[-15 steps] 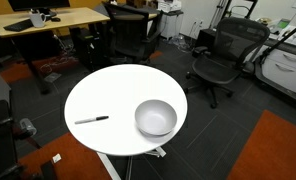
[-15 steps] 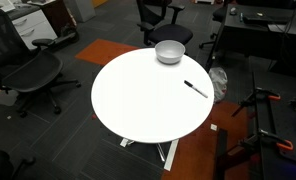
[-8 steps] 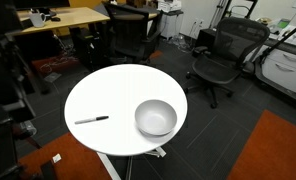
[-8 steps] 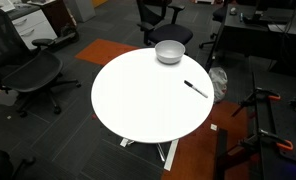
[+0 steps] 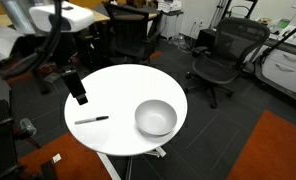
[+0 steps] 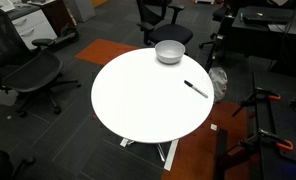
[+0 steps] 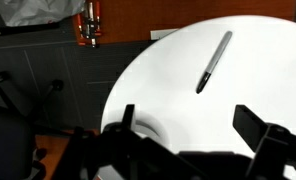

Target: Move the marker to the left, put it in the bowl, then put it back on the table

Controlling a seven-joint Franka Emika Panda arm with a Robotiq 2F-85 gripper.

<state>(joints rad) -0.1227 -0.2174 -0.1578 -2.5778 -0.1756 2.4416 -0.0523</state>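
Observation:
My gripper will next lower its open fingers around the marker's black end [image 5: 105, 118] [image 7: 202, 84] below, and it will turn them because the marker lies at a slant.
The marker [image 5: 91, 120] lies flat on the round white table [image 5: 123, 90], to one side of the silver bowl [image 5: 155, 117]. Both exterior views show them apart, with the marker [image 6: 195, 88] near the table's edge [image 6: 138, 110] and the bowl [image 6: 169, 52] empty. My gripper [image 5: 78, 88] hangs over the table's rim, a little beyond the marker, not touching it. In the wrist view the marker [image 7: 214, 62] lies on the white top ahead of my open, empty jaws [image 7: 188, 130].
Black office chairs [image 5: 223, 55] [image 5: 133, 35] stand behind the table, and more chairs [image 6: 33, 75] [image 6: 163, 15] ring it. A wooden desk [image 5: 88, 15] stands at the back. Orange carpet patches [image 5: 273, 150] lie on the dark floor.
My arm has swung into the exterior view from the side and now reaches over the table's rim near the marker. Marker and bowl have not moved.

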